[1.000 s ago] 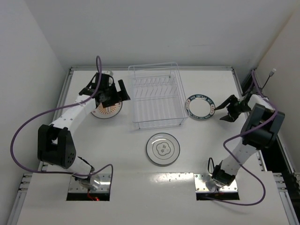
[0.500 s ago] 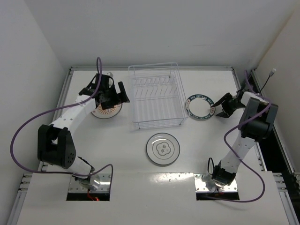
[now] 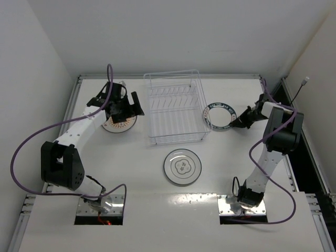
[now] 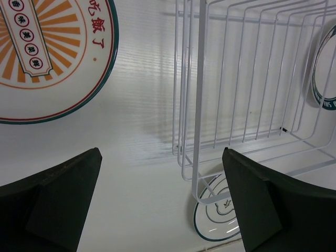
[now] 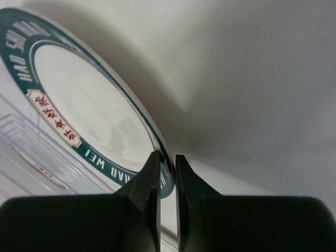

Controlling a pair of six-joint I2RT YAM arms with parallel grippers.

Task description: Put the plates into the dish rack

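Observation:
The right gripper rises next and carries the plate outward over the rack point(image 3: 174, 140). It then lowers the plate into the nearest end slot and lets go, as the upright slots are empty.
The dark-blue-rimmed plate point(image 3: 211, 109) stands tilted just right of the dish rack point(image 3: 174, 140). My right gripper point(image 3: 235, 123) is shut on its right rim, and in the right wrist view the rim point(image 5: 165, 157) sits pinched between the fingers of that gripper point(image 5: 167, 167). The orange sunburst plate point(image 3: 118, 124) lies flat left of the rack, with my left gripper point(image 3: 126, 107) open above it, holding nothing. In the left wrist view that plate point(image 4: 50, 58) is at upper left and the rack's wires point(image 4: 201, 105) are on the right. The grey-ringed plate point(image 3: 182, 167) lies flat in front of the rack.
The rack's upright plate slots point(image 3: 170, 96) run along its far half and hold nothing. White walls enclose the table at the back and both sides. A purple cable point(image 3: 31, 142) loops beside the left arm.
My right gripper moved left to the dark-blue-rimmed plate and shut on its rim; the plate has tipped up and shifted toward the rack. The left arm has barely moved.

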